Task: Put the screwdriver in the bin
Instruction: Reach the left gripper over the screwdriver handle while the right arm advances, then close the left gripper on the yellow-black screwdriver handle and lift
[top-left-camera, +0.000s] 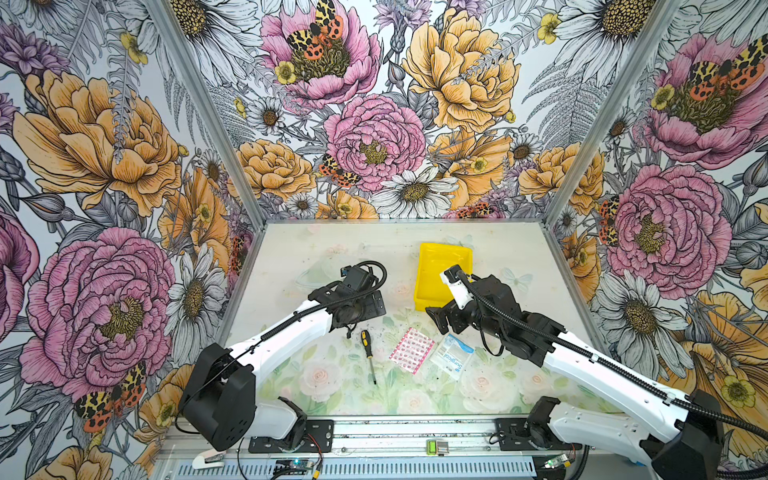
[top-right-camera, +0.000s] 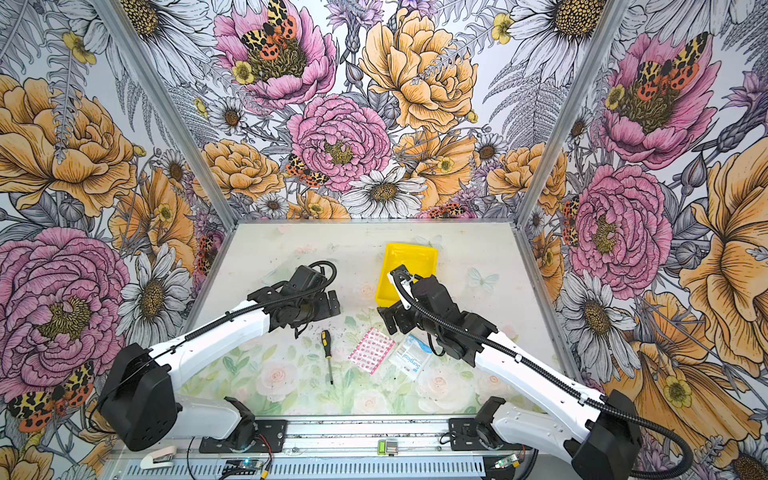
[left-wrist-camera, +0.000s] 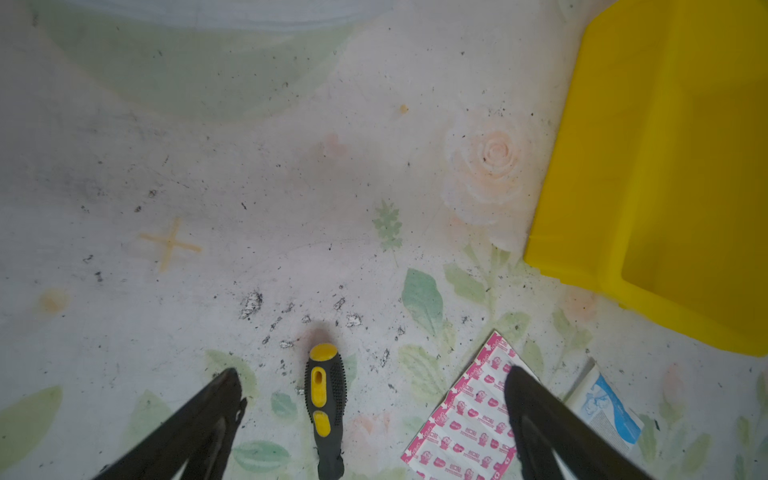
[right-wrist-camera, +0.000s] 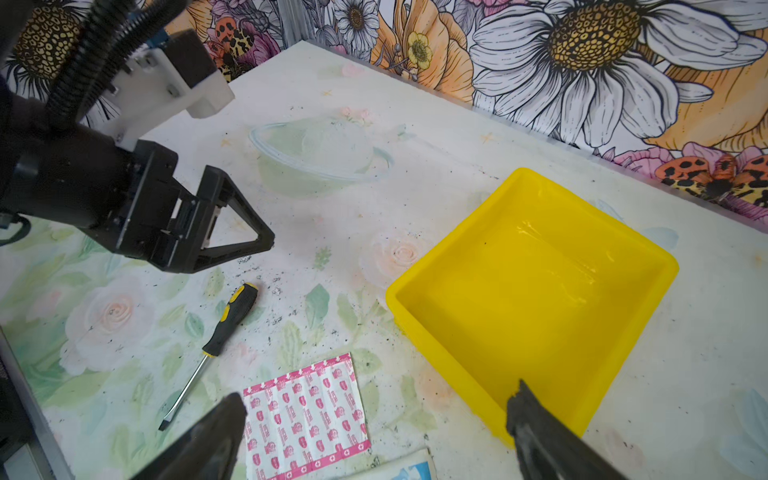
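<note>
My left gripper will move back and down with its fingers on both sides of the handle, because the handle's black-and-yellow middle (top-left-camera: 367, 344) (left-wrist-camera: 325, 397) is below that gripper and nearer my base.
The screwdriver (top-left-camera: 368, 353) (top-right-camera: 327, 353), with a black-and-yellow handle and a thin shaft, lies flat on the table, handle end toward the back. My left gripper (top-left-camera: 365, 311) (top-right-camera: 322, 309) hovers open just behind and above the handle. In the left wrist view the handle (left-wrist-camera: 325, 399) lies between the spread fingers (left-wrist-camera: 232, 399), untouched. The yellow bin (top-left-camera: 440, 270) (top-right-camera: 409, 257) (right-wrist-camera: 532, 291) stands empty at the back right of the screwdriver. My right gripper (top-left-camera: 434, 318) (right-wrist-camera: 376, 399) hangs open at the bin's near corner, holding nothing.
A pink-patterned plaster packet (top-left-camera: 411, 350) (left-wrist-camera: 465, 419) and a blue-and-white surgical packet (top-left-camera: 451, 355) lie to the right of the screwdriver. A pale bowl (right-wrist-camera: 316, 153) shape is printed on the table at the back left. Floral walls close in three sides of the table.
</note>
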